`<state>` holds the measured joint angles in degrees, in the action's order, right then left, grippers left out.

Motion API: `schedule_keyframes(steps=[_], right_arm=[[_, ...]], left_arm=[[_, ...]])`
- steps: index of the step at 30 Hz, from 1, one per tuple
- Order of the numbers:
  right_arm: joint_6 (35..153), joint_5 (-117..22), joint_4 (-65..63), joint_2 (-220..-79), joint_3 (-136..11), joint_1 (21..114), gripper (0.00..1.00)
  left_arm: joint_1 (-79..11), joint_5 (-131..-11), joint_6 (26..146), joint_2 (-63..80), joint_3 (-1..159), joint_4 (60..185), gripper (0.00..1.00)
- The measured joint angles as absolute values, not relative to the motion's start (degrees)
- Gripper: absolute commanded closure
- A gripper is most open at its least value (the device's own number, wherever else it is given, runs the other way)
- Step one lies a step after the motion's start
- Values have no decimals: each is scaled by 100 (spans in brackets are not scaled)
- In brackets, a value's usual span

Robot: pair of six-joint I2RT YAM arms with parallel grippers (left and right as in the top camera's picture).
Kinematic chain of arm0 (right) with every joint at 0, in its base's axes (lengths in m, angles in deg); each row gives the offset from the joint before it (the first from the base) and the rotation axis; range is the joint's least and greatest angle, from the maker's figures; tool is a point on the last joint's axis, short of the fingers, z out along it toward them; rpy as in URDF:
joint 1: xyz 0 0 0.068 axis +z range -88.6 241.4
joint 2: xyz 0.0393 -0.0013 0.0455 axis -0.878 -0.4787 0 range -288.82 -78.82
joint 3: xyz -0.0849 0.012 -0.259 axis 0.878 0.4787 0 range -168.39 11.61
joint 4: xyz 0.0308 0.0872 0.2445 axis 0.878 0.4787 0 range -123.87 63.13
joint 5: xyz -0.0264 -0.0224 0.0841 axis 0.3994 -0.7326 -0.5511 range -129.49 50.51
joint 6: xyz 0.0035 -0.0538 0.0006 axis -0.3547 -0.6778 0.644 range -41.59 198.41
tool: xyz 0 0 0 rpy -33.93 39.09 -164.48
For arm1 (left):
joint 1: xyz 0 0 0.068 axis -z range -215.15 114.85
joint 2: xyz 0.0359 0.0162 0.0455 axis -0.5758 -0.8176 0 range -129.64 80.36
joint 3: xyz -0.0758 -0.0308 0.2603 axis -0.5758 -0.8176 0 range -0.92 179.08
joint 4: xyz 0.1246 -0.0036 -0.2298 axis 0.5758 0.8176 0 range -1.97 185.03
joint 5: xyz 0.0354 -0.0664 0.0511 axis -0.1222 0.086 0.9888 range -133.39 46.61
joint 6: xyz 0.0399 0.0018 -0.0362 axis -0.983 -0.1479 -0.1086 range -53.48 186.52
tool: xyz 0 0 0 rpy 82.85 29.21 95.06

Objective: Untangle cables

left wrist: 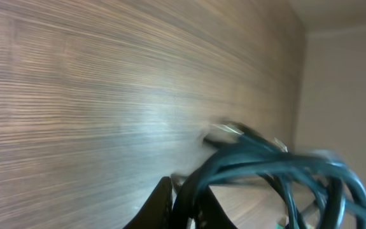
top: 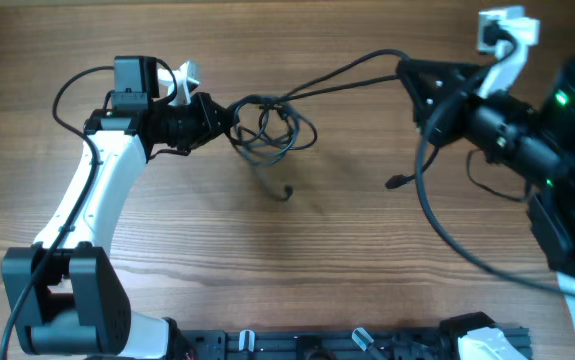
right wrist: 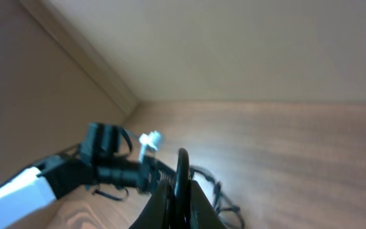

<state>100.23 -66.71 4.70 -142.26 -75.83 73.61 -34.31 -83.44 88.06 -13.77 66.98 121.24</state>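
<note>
My right gripper needs to move down toward the bare tabletop point(top: 367, 118) beside the tangle and let go of the far end of the cable pieces, because they stretch tight and raised from the tangle.
The cables point(top: 272, 130) form a loose dark-teal tangle held up above the wooden table, left of centre. Two strands point(top: 347, 72) run taut from it up to the right. My left gripper point(top: 229, 118) is at the tangle's left edge and shut on its loops. In the left wrist view the teal loops point(left wrist: 265, 159) come out from between the nearly closed fingers of the left gripper point(left wrist: 173, 184). My right gripper point(top: 404, 72) is shut on the far end of the strands. In the right wrist view a black cable point(right wrist: 183, 159) stands pinched in the right gripper point(right wrist: 179, 180). A free end point(top: 287, 190) lies below the tangle.
A small plug point(top: 395, 182) on a thin lead lies below the right gripper. The right arm's thick black wire point(top: 437, 225) loops over the table on the right. A black rail point(top: 347, 342) runs along the table's front edge.
</note>
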Motion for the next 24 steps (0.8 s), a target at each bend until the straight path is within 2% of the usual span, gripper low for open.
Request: schedule_keyframes(steps=[3,8,12,17,19,24], right_arm=[[10019,-6693,513,-13848,-7583,7359,96],[9999,-6533,931,-13612,-7585,7306,96],[10091,-6479,1239,-13741,-7601,7278,96],[10154,-6962,1348,-14659,-7806,7214,95],[10152,-7054,1674,-15419,-7839,7197,86],[10132,-6498,2439,-16917,-7854,7195,41]], left_arm=[[-3429,-8069,8837,-1377,6698,12161,71],[-3449,-7566,8913,-1399,6695,12220,42],[-3512,-7280,8872,-1469,6676,12207,42],[-3409,-7330,8122,-1560,6643,12148,40],[-3210,-7343,7969,-1567,6641,12196,39],[-2651,-7367,8039,-1569,6641,12238,36]])
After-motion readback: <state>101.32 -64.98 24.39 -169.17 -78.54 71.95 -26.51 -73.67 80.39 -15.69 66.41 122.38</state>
